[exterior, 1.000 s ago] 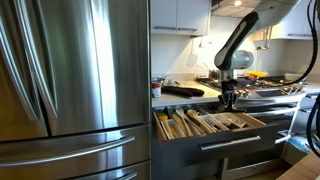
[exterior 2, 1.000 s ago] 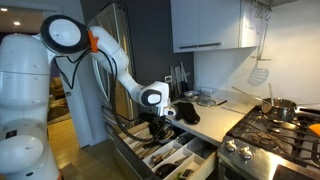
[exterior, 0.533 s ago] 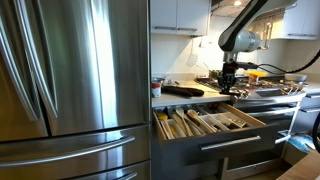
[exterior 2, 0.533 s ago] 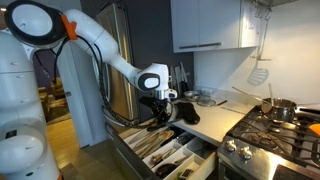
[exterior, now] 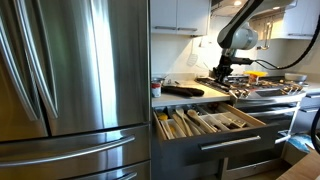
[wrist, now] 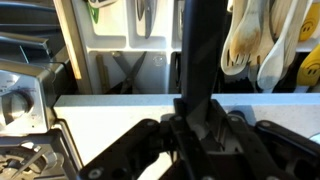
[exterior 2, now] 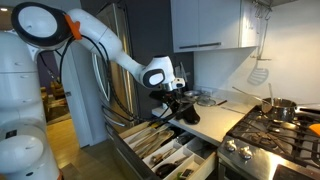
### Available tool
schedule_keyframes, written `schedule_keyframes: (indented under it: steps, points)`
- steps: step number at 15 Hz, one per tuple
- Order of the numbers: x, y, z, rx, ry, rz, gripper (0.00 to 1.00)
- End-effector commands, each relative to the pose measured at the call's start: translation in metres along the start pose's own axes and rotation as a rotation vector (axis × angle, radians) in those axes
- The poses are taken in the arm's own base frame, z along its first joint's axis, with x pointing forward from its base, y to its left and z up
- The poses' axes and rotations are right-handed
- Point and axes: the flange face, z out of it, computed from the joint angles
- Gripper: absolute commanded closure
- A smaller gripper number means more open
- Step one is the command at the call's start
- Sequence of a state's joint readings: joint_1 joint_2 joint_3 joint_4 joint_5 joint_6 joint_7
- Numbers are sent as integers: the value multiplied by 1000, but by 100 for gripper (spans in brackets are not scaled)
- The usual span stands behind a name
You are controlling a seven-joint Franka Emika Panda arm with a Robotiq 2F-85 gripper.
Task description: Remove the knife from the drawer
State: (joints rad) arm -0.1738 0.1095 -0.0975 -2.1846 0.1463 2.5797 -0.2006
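The knife goes to the bare counter (exterior 2: 220, 121) beside the stove next, below and to my gripper's left in the wrist view, then my gripper lowers and releases it.
The drawer (exterior: 228, 144) stands pulled open below the counter, its white dividers holding several utensils; it also shows in the other exterior view (exterior 2: 150, 148) and in the wrist view (wrist: 110, 65). My gripper (exterior: 221, 76) hangs above the counter edge, well above the drawer, and is shut on the dark knife (wrist: 200, 45). In the wrist view the knife runs as a long dark bar from my jaws (wrist: 196, 128) across the drawer behind. In an exterior view the gripper (exterior 2: 173, 99) holds the knife (exterior 2: 186, 105) out over the counter.
A large steel fridge (exterior: 70, 80) fills the side next to the drawer. A black object (exterior: 183, 91) lies on the white counter (wrist: 120, 108). A stove (exterior 2: 270, 132) with a pot (exterior 2: 283, 108) is beyond. Wooden spoons (wrist: 250, 45) lie in the drawer.
My gripper has risen out of the drawer with the knife in it and now sits higher, over the counter edge. The drawer stays open.
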Motion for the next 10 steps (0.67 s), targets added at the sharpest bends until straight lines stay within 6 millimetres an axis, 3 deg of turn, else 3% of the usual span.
schedule_keyframes:
  steps: [1, 6, 10]
  points:
    - [43, 17, 29, -47, 27, 14, 93]
    - [101, 44, 74, -139, 10, 22, 93]
    - [135, 65, 105, -180, 7, 15, 93]
